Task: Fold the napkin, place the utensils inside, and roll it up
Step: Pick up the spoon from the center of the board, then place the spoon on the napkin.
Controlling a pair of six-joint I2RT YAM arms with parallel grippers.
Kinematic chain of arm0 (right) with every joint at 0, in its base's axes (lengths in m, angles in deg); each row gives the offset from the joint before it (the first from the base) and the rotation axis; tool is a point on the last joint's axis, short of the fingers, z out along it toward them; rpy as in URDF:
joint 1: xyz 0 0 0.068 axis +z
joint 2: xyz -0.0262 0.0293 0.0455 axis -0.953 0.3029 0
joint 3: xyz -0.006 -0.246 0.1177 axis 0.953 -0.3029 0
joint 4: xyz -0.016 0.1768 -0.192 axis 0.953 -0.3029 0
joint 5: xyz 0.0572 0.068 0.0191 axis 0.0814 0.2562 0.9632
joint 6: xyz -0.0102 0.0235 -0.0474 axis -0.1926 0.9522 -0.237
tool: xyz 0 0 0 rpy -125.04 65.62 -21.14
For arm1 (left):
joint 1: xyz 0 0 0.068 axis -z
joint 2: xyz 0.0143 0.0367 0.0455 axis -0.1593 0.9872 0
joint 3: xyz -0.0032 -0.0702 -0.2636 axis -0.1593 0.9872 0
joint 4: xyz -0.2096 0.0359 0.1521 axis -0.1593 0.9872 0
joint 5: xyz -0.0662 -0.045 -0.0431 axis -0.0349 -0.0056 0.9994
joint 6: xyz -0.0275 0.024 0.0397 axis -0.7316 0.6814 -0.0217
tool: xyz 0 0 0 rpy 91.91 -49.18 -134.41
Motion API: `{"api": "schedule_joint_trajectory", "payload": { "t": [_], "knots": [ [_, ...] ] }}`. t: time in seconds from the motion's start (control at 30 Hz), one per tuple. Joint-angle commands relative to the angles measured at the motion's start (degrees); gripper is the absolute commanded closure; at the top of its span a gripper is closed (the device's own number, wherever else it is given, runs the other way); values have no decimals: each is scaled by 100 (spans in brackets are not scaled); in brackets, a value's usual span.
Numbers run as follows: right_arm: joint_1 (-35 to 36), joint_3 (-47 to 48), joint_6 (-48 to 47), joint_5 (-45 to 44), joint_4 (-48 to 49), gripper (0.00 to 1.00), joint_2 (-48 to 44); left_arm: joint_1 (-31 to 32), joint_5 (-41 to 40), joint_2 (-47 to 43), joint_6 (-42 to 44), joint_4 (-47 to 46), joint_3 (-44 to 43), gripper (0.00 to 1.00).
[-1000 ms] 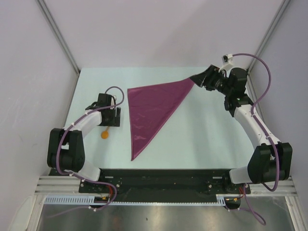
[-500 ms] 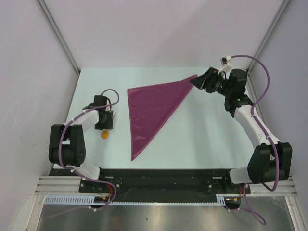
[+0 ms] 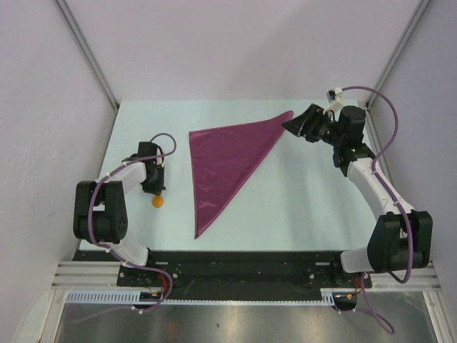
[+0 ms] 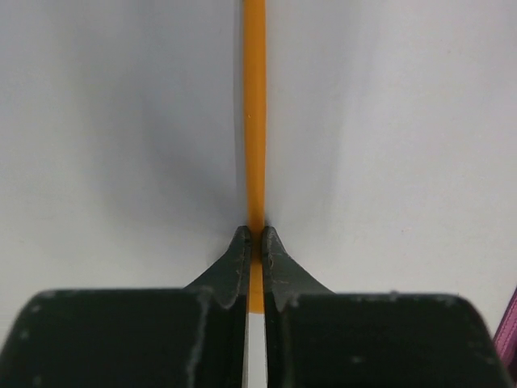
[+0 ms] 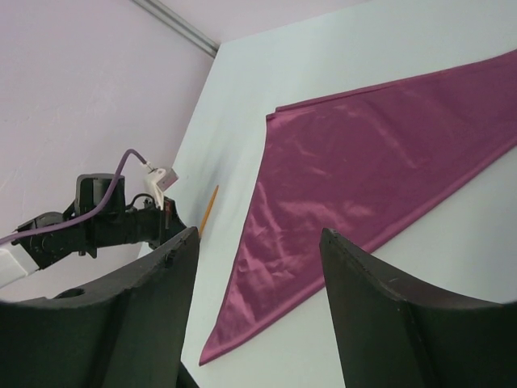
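Observation:
I will next lift my left gripper, carry the utensil to the right in the top view and release it down on the napkin's middle [image 3: 230, 158], because that spot is empty.
The plum napkin [image 3: 227, 158] lies flat on the table, folded into a triangle with one tip far right and one near the front; it also shows in the right wrist view [image 5: 363, 170]. The orange utensil lies left of it, its round bowl [image 3: 157, 202] pointing to the near side. My left gripper [image 3: 153, 187] is shut on its thin handle [image 4: 254, 121], the jaws [image 4: 254, 238] pinching it close to the table. My right gripper [image 3: 293, 123] hangs open just beyond the napkin's far right tip, nothing between its fingers [image 5: 258, 234].
The pale table [image 3: 300, 207] is walled by white panels left, right and back. A black rail [image 3: 235, 259] runs along the near edge by the arm bases. The left arm [image 5: 97, 226] shows in the right wrist view beside the orange handle [image 5: 209, 206].
My left gripper has closed from open onto the spoon's handle after shifting slightly left. My right gripper has drawn back a little from the napkin's tip, still open.

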Motion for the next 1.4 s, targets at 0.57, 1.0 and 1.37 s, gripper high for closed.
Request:
{"api": "schedule_joint_trajectory", "payload": {
  "t": [0.57, 1.0, 1.37],
  "knots": [
    [-139, -48, -211, -147, -523, 34, -359, 1015, 4736, -1087, -844, -1224, -461, 100],
    [-218, -223, -554, -561, -1270, 33, -860, 2421, 437, 1259, -800, -233, -2815, 100],
    [-358, -311, -625, -499, -1393, 32, -843, 3766, -3030, 2763, -765, 1051, -4697, 100]
  ]
}}
